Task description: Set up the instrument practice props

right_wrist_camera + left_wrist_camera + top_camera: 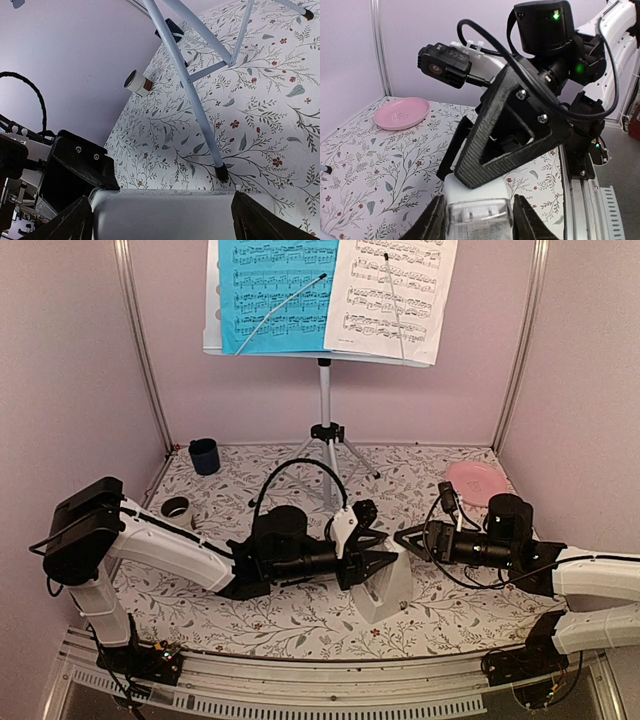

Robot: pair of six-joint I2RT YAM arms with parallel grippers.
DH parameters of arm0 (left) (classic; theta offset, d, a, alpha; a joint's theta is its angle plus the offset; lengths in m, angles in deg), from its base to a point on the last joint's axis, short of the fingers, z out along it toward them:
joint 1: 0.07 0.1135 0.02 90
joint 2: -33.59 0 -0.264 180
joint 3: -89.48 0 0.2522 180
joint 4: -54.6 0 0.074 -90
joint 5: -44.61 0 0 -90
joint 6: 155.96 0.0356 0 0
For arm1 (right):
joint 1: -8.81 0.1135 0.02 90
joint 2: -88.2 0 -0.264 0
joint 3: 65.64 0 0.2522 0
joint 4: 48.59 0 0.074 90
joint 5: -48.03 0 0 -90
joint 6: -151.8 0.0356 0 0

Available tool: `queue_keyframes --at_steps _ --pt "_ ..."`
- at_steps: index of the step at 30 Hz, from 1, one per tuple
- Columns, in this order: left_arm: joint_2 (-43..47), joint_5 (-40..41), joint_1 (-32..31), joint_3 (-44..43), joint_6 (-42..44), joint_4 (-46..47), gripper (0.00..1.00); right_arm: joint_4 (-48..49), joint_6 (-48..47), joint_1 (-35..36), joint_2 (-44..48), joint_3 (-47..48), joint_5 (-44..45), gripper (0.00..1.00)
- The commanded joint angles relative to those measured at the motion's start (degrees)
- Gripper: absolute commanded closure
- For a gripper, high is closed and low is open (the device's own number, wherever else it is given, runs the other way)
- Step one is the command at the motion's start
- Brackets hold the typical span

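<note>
The metronome's clear front goes left in the top view and down to the bare tabletop beside the metronome, where my left gripper will release it.
The music stand (pixel 212 300) on its silver tripod (pixel 327 440) is at the back, with the blue sheet (pixel 275 290) and the white sheet (pixel 395 295) on it. The white metronome (pixel 385 585) stands on the table in front. My left gripper (pixel 372 565) is shut on it; in the left wrist view the fingers (pixel 432 220) press both sides of its clear front (pixel 477 215). My right gripper (pixel 410 538) is open and straddles its top from the right. In the right wrist view the metronome (pixel 165 210) lies between the wide-apart fingers (pixel 70 222).
A dark blue cup (pixel 204 455) stands at the back left and a white and brown cup stands at the left. A pink plate (pixel 474 481) lies at the right. A tripod leg (pixel 195 100) ends just beyond the metronome. Lilac walls enclose the table.
</note>
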Motion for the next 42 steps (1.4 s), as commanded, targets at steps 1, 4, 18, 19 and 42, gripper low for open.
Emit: queue_keyframes --at_steps 1,4,18,19,42 --pt "-0.9 -0.4 -0.1 -0.3 0.7 -0.7 0.87 -4.6 0.0 1.0 -1.3 0.6 -4.5 0.02" --pt "-1.1 -0.5 -0.1 -0.5 0.7 -0.6 0.87 -4.5 0.5 1.2 -1.1 1.0 -4.8 0.02" --pt "0.6 -1.2 -0.2 2.6 1.7 5.1 0.86 -6.4 1.7 1.2 -6.3 -9.1 3.5 0.09" --pt "0.7 -1.6 -0.2 2.9 1.9 5.8 0.86 -6.5 1.7 1.0 -6.6 -9.9 4.0 0.09" --pt "15.9 4.2 1.2 13.9 -0.7 1.1 0.9 -7.6 -1.1 -0.1 -6.9 -7.5 3.3 0.11"
